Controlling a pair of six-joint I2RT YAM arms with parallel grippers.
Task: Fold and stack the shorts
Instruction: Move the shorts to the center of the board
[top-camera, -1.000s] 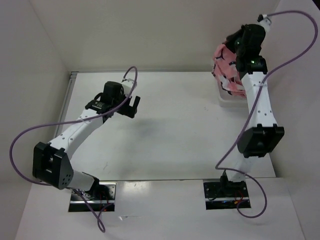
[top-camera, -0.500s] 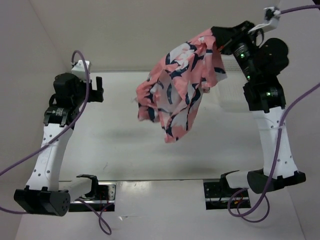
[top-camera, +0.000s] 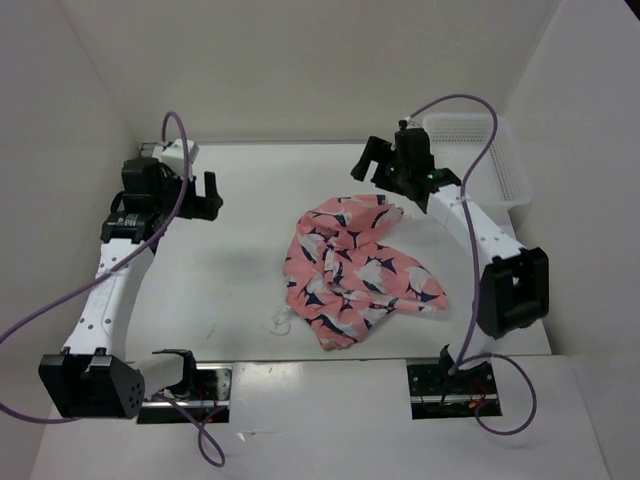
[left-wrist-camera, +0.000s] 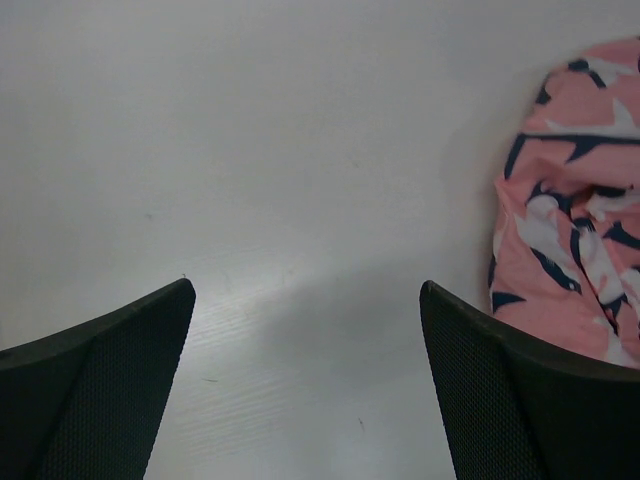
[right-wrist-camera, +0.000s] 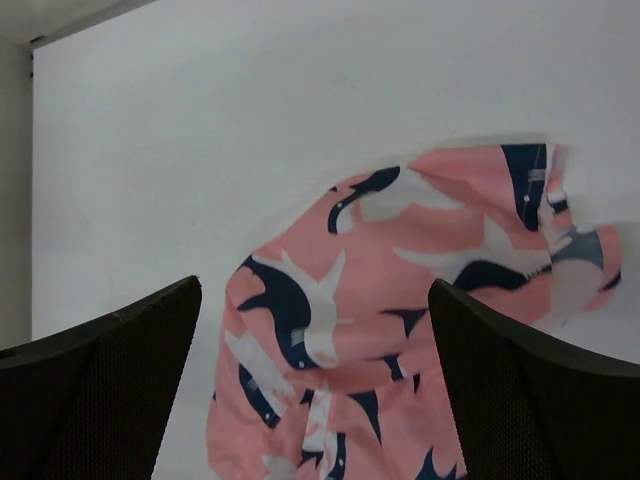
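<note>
The near corner of the shorts juts from the heap, below and back of my right gripper. My right gripper will move back and down onto that corner next.
The salmon-pink shorts (top-camera: 352, 268) with navy-and-white shapes lie crumpled in a heap on the table's middle. My right gripper (top-camera: 372, 167) hovers open above the heap's far edge, nothing between its fingers; its wrist view looks down on the shorts (right-wrist-camera: 400, 330) below the jaws. My left gripper (top-camera: 205, 190) is open over bare table at the far left, well apart from the fabric. In the left wrist view the shorts (left-wrist-camera: 575, 260) show only at the right edge, beyond the right finger (left-wrist-camera: 530, 410).
A white mesh basket (top-camera: 478, 160) stands at the back right corner behind the right arm. White walls close in the table (top-camera: 250, 270) at the back and left. Purple cables loop from both arms.
The right gripper carried the shorts from the basket out over the table, opened and let them drop in a heap. The left arm swung up and back to the far left.
</note>
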